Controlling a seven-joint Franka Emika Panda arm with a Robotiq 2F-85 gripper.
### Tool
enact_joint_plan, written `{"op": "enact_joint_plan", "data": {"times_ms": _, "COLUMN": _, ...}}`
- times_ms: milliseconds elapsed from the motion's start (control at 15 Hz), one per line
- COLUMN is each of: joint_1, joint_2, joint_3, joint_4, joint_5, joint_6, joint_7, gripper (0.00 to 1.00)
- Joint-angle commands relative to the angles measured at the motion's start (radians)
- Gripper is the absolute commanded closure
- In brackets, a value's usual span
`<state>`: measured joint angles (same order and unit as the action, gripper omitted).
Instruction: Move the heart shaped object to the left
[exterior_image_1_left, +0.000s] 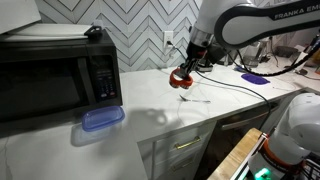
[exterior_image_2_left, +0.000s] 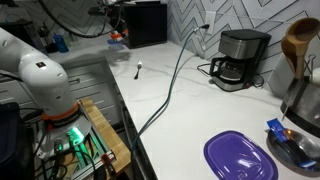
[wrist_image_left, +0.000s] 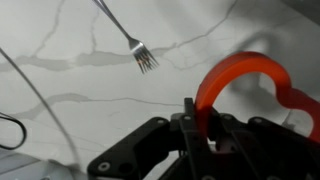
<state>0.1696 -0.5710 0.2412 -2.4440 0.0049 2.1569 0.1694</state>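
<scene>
I next need to swing across and down, releasing the heart on the bare, empty counter beside the blue translucent container.
The red-orange heart-shaped ring (exterior_image_1_left: 181, 77) hangs in my gripper (exterior_image_1_left: 183, 73), lifted a little above the white marble counter (exterior_image_1_left: 190, 115). In the wrist view the hollow heart (wrist_image_left: 245, 80) is clamped by its rim between my gripper's fingers (wrist_image_left: 197, 120). In an exterior view my gripper (exterior_image_2_left: 118, 38) is small and far off, with a hint of the red heart (exterior_image_2_left: 119, 41) at its tip. The gripper is shut on the heart.
A fork (wrist_image_left: 137, 50) lies on the counter below the gripper, also in both exterior views (exterior_image_1_left: 192, 99) (exterior_image_2_left: 138, 70). A black microwave (exterior_image_1_left: 55, 75), a blue translucent container (exterior_image_1_left: 102, 118), a purple flat lid (exterior_image_2_left: 240, 157), a coffee maker (exterior_image_2_left: 240, 58) and a cable (exterior_image_2_left: 170, 85) stand around.
</scene>
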Motion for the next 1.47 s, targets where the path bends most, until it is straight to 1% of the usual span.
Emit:
{"op": "enact_joint_plan", "data": {"times_ms": 0, "joint_1": 0.088, "joint_2": 0.125, "joint_3": 0.051, "joint_4": 0.088, "joint_5": 0.022, "joint_6": 0.047, "joint_7": -0.062, "gripper": 0.97}}
{"op": "enact_joint_plan", "data": {"times_ms": 133, "joint_1": 0.126, "joint_2": 0.171, "joint_3": 0.070, "joint_4": 0.119, "joint_5": 0.009, "joint_6": 0.076, "joint_7": -0.110, "gripper": 0.97}}
{"op": "enact_joint_plan", "data": {"times_ms": 200, "joint_1": 0.144, "joint_2": 0.188, "joint_3": 0.066, "joint_4": 0.129, "joint_5": 0.015, "joint_6": 0.091, "joint_7": -0.152, "gripper": 0.97}}
{"op": "enact_joint_plan", "data": {"times_ms": 267, "joint_1": 0.119, "joint_2": 0.141, "joint_3": 0.072, "joint_4": 0.098, "joint_5": 0.001, "joint_6": 0.067, "joint_7": -0.078, "gripper": 0.89}}
{"op": "enact_joint_plan", "data": {"times_ms": 467, "joint_1": 0.138, "joint_2": 0.185, "joint_3": 0.074, "joint_4": 0.127, "joint_5": 0.002, "joint_6": 0.082, "joint_7": -0.118, "gripper": 0.89}}
{"op": "enact_joint_plan", "data": {"times_ms": 800, "joint_1": 0.138, "joint_2": 0.191, "joint_3": 0.071, "joint_4": 0.135, "joint_5": 0.002, "joint_6": 0.082, "joint_7": -0.131, "gripper": 0.89}}
{"op": "enact_joint_plan", "data": {"times_ms": 867, "joint_1": 0.138, "joint_2": 0.191, "joint_3": 0.071, "joint_4": 0.136, "joint_5": 0.002, "joint_6": 0.082, "joint_7": -0.131, "gripper": 0.97}}
{"op": "enact_joint_plan", "data": {"times_ms": 1133, "joint_1": 0.180, "joint_2": 0.328, "joint_3": 0.112, "joint_4": 0.236, "joint_5": 0.006, "joint_6": 0.073, "joint_7": -0.189, "gripper": 0.97}}
{"op": "enact_joint_plan", "data": {"times_ms": 1400, "joint_1": 0.239, "joint_2": 0.493, "joint_3": 0.163, "joint_4": 0.358, "joint_5": 0.012, "joint_6": 0.072, "joint_7": -0.289, "gripper": 0.97}}
